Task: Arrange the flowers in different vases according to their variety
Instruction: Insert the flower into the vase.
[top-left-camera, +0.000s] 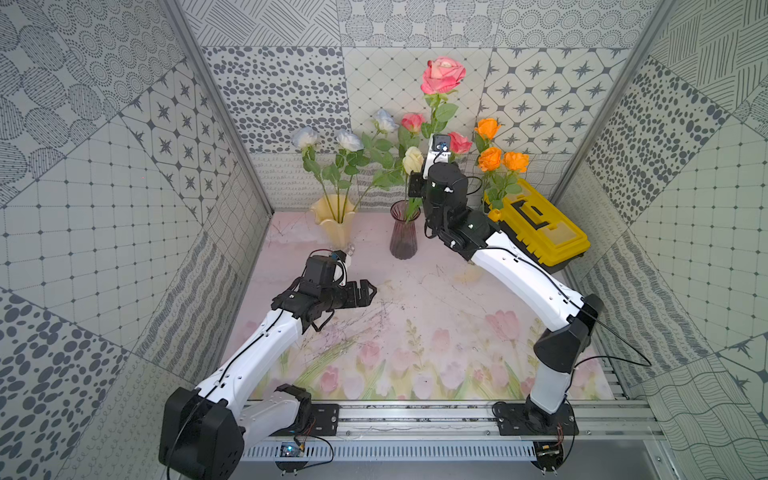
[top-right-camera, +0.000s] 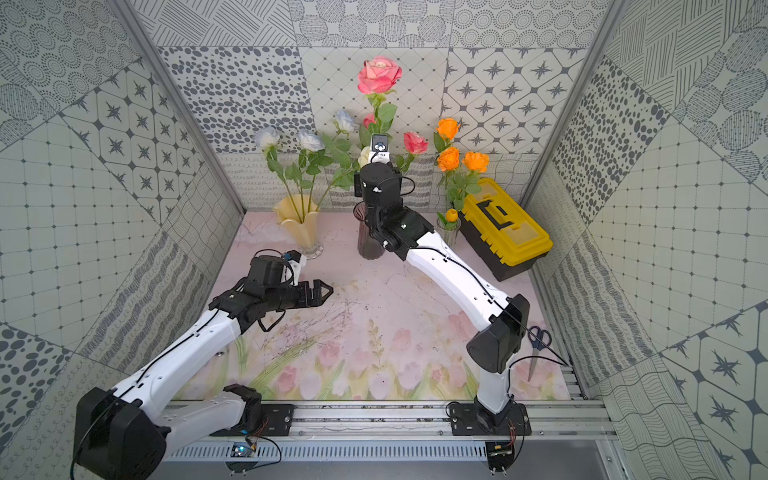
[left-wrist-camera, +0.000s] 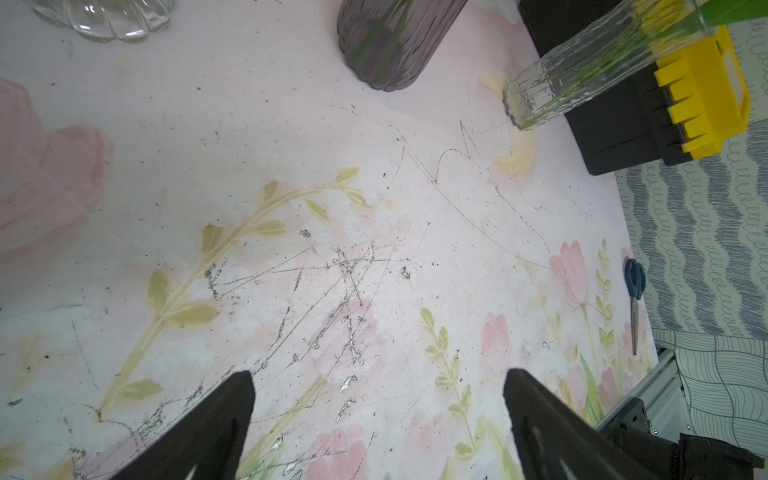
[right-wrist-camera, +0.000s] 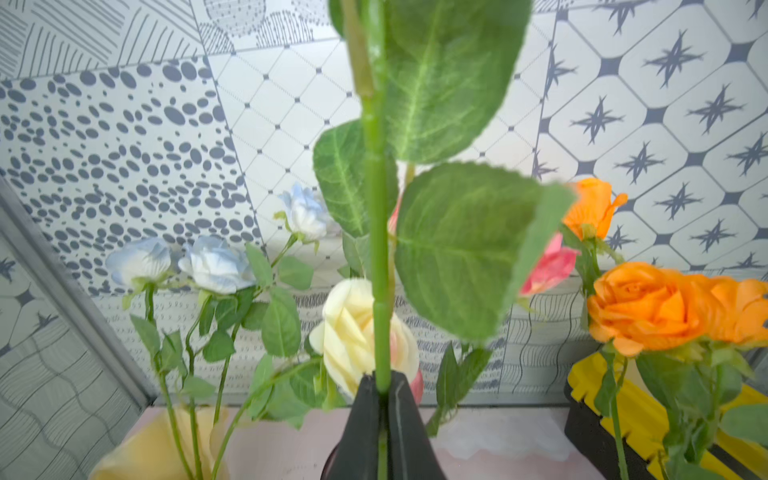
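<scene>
My right gripper brings the tall pink rose's green stem down into the opening of the dark purple vase (top-left-camera: 404, 237) next and releases. Pink flowers already stand there.
My right gripper (right-wrist-camera: 384, 380) is shut on the green stem (right-wrist-camera: 378, 208) of a tall pink rose (top-left-camera: 442, 75). It holds the rose upright over the dark purple vase (top-left-camera: 404, 237). That vase also holds smaller pink flowers (top-left-camera: 412, 121) and a cream rose (right-wrist-camera: 357, 332). The cream-yellow ruffled vase (top-left-camera: 334, 216) carries white and pale-blue roses (top-left-camera: 349, 139). Orange roses (top-left-camera: 490, 158) stand in the clear glass vase (top-right-camera: 449, 230). My left gripper (top-left-camera: 368, 291) hangs low over the mat in front of the yellow vase, open and empty, as the left wrist view shows (left-wrist-camera: 378, 378).
A yellow-and-black toolbox (top-left-camera: 540, 232) sits at the back right beside the clear vase. Scissors (top-right-camera: 538, 340) lie by the right wall. Patterned walls close in three sides. The mat (top-left-camera: 415, 332) carries painted tulips and scratches.
</scene>
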